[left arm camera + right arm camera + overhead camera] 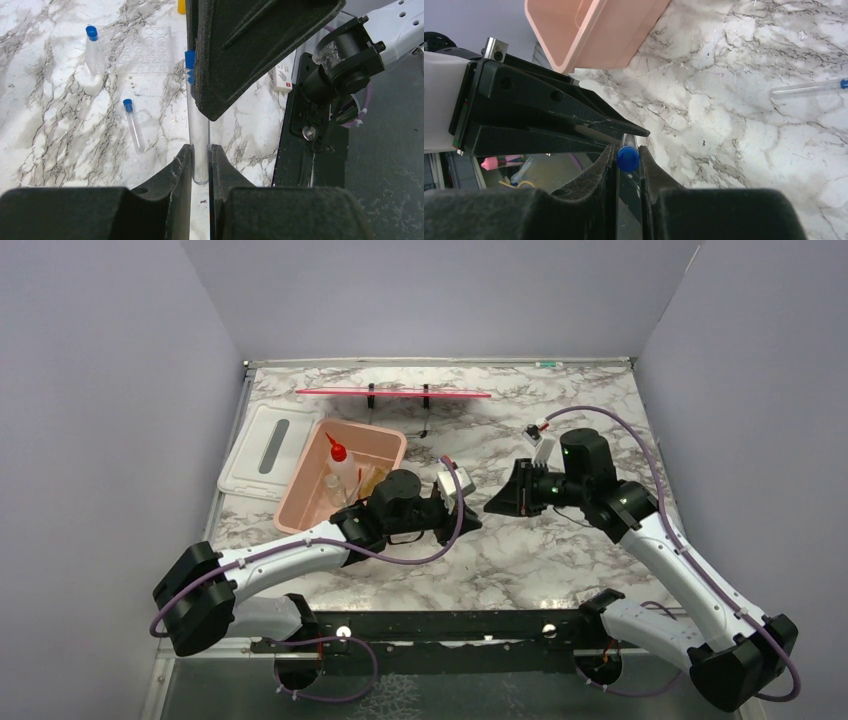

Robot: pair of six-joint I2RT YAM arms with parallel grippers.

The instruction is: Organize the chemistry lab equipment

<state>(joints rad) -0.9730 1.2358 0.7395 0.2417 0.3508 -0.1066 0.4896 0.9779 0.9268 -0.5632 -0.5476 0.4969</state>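
I should next move my right gripper outward with its tube, lower the tube into the clear rack's open hole beside the standing tube, and let it go. That hole is below and outward.
A clear blue-capped tube (199, 130) is held between both grippers above the marble table's middle. My left gripper (200, 148) is shut on its round bottom end. My right gripper (627, 148) is shut on its blue cap (627, 158). In the top view the left gripper (468, 523) and right gripper (492, 507) meet tip to tip. A second capped tube (134, 125) lies on the table. A third (92, 47) stands in a clear rack (150, 47). The squeeze bottle with red nozzle (340, 468) stands in the pink tub (385, 440).
A white lid (262, 448) lies left of the tub. A thin pink strip on two black stands (395, 393) runs along the back. The tub's corner (594, 30) is close to the left gripper. A loose tube (806, 88) lies to the right in the right wrist view.
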